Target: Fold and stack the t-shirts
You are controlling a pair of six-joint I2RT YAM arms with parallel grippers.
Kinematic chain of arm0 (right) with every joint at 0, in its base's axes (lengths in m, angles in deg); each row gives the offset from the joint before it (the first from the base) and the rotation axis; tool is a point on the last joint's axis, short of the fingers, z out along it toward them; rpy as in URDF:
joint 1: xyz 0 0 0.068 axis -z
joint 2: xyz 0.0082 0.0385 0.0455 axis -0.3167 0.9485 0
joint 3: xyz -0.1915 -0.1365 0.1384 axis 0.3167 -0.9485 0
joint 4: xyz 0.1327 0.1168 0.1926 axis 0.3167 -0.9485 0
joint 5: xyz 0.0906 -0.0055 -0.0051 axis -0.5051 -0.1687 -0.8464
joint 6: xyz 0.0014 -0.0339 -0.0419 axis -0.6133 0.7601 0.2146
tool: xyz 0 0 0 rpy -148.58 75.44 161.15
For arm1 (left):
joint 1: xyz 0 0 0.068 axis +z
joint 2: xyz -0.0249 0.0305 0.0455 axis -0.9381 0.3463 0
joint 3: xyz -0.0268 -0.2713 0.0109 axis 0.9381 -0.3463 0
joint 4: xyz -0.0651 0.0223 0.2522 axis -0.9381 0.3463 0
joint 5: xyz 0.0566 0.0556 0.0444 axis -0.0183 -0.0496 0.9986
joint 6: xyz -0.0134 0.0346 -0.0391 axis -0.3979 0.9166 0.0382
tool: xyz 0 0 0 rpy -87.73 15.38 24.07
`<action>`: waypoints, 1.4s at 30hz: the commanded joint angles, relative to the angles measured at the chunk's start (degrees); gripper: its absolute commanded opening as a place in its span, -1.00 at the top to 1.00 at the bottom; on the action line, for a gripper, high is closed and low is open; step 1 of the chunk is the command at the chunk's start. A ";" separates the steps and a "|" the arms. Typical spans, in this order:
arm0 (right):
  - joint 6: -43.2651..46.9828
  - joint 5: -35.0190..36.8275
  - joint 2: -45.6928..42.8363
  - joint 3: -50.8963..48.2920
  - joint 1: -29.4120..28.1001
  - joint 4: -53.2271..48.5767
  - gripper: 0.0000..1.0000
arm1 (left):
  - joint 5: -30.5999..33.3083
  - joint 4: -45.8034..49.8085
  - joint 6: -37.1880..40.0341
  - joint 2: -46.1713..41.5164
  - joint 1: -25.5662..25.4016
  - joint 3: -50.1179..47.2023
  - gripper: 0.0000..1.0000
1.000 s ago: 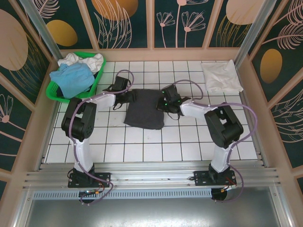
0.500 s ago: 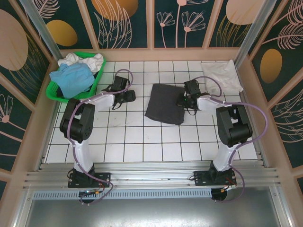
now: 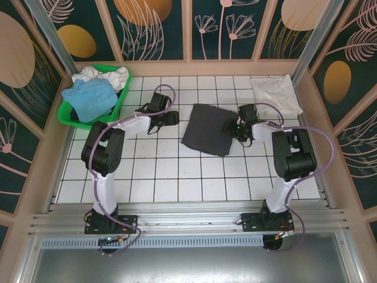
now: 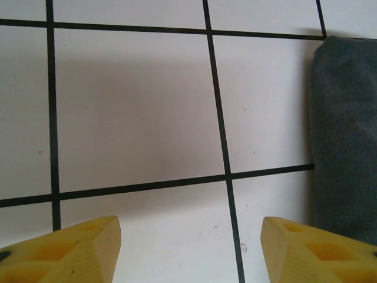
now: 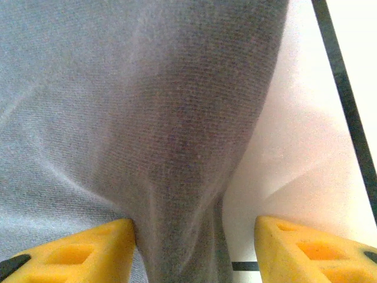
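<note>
The raised fold (image 5: 184, 250) is between the open fingers, so the robot's right gripper should next move a little toward the middle of the dark shirt (image 5: 177, 118) and close on that cloth.
The dark charcoal t-shirt (image 3: 206, 128) lies folded in a rough square mid-table. My right gripper (image 3: 231, 128) is at its right edge, low over the cloth. In the right wrist view the gripper (image 5: 194, 250) is open, and a raised fold of the dark shirt (image 5: 177, 118) lies between the fingers, against the left finger (image 5: 88, 247). My left gripper (image 3: 169, 118) is open over bare tile just left of the shirt. In the left wrist view the gripper (image 4: 191, 250) holds nothing and the dark shirt (image 4: 344, 135) edge is at the right. A folded white t-shirt (image 3: 274, 94) lies back right.
A green basket (image 3: 66, 115) at the back left holds a light blue t-shirt (image 3: 89, 97) and a white t-shirt (image 3: 106, 75). Wooden walls border the white tiled table (image 3: 177, 177) on three sides. Both arms' cables loop over the table's rear half.
The right gripper dragged the dark shirt about a tile to the right and now stands open at its right edge. The left gripper moved right, toward the shirt.
</note>
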 commanded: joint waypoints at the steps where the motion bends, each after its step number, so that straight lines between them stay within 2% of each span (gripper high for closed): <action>1: -2.60 -5.31 0.92 -1.70 -0.23 4.39 -0.11 | -1.27 0.76 0.45 1.63 0.26 1.78 -0.28; 8: -4.05 -7.83 2.91 -0.15 -1.20 6.59 0.15 | -1.59 0.82 0.28 1.92 0.26 2.01 -0.27; 14: -3.48 -0.09 5.47 2.83 -2.71 1.86 0.13 | -2.01 0.81 0.43 2.27 0.27 2.14 -0.26; 20: 0.87 3.05 3.88 5.15 -2.69 -0.76 0.86 | -0.03 2.02 1.39 1.47 0.26 2.05 -0.26; 22: 4.60 5.77 2.04 7.22 -2.79 -3.25 1.00 | 0.91 2.39 1.82 0.81 0.26 1.88 -0.26; 28: 21.92 17.10 -1.81 16.15 -1.64 -10.24 1.00 | 4.07 2.93 3.13 -1.53 0.43 0.74 -0.26; 32: 34.88 23.96 -0.70 21.35 0.43 -7.55 1.00 | 4.86 3.20 3.74 -2.35 1.00 0.40 -0.26; 37: 39.43 28.96 6.89 35.59 7.21 -11.28 1.00 | 4.47 2.16 4.02 -3.48 1.68 -1.39 -0.25; 42: 42.43 26.00 11.29 44.78 12.77 -11.78 1.00 | 3.84 1.62 4.10 -3.63 2.62 -2.54 -0.25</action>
